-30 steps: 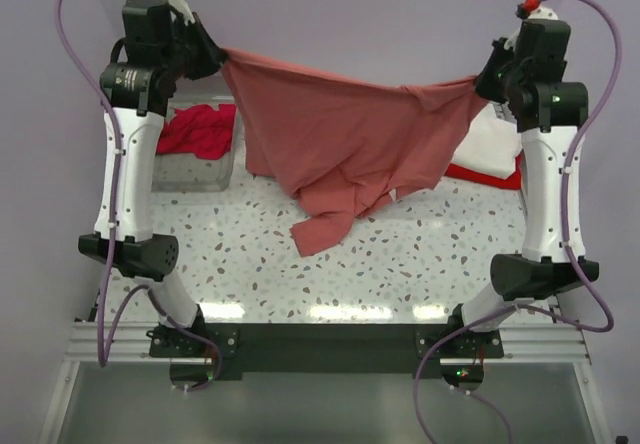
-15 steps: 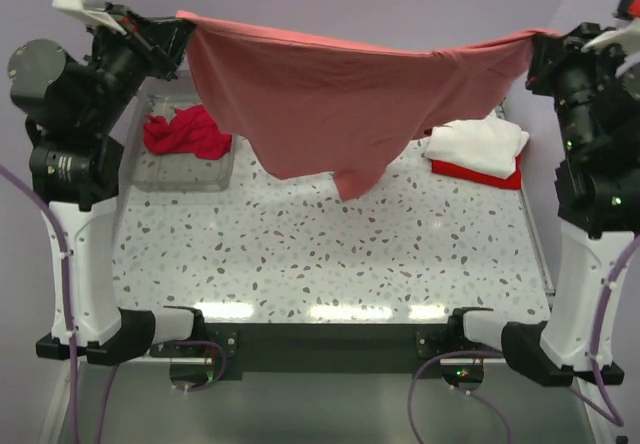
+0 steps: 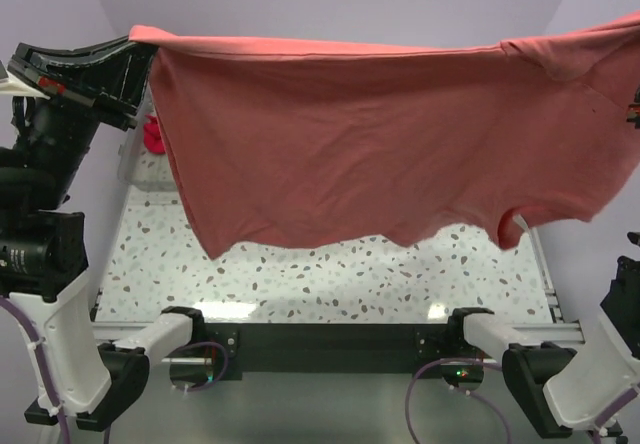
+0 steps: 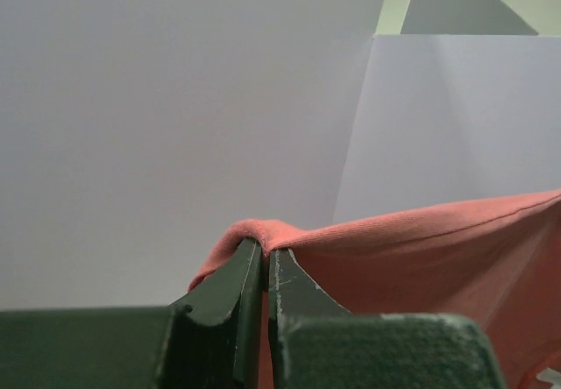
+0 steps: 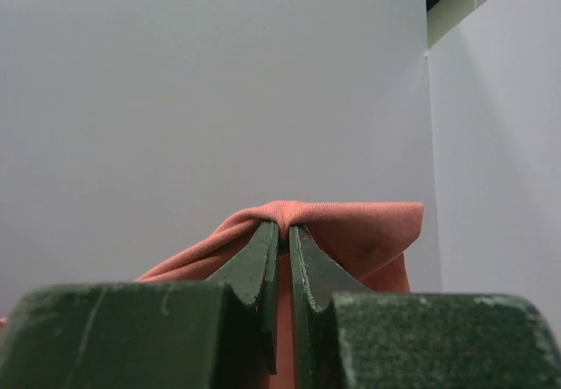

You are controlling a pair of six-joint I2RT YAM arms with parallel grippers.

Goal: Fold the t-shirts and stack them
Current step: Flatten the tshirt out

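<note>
I need to lower my left gripper next, down and to the right in the top view toward the speckled table, and let go of the shirt's corner, because the shirt hangs spread wide.
The large faded coral-red t-shirt (image 3: 360, 154) hangs spread wide in the air between my two grippers, high above the table. My left gripper (image 3: 135, 49) is shut on its left top corner, seen as pinched cloth (image 4: 263, 233) in the left wrist view. My right gripper is past the right edge of the top view; in the right wrist view it (image 5: 284, 228) is shut on the other corner (image 5: 351, 222). A bit of crimson shirt (image 3: 154, 134) peeks out at the left behind the hanging cloth. The white and bright red shirts are hidden.
The speckled table (image 3: 330, 279) shows below the shirt's hem. The black base rail (image 3: 320, 339) runs along the near edge. The clear bin is mostly hidden behind the cloth at the left. Purple walls fill both wrist views.
Both arms have risen and swung outward toward the camera, lifting the coral-red shirt and stretching it flat. It now hides the white and red shirts and most of the bin.
</note>
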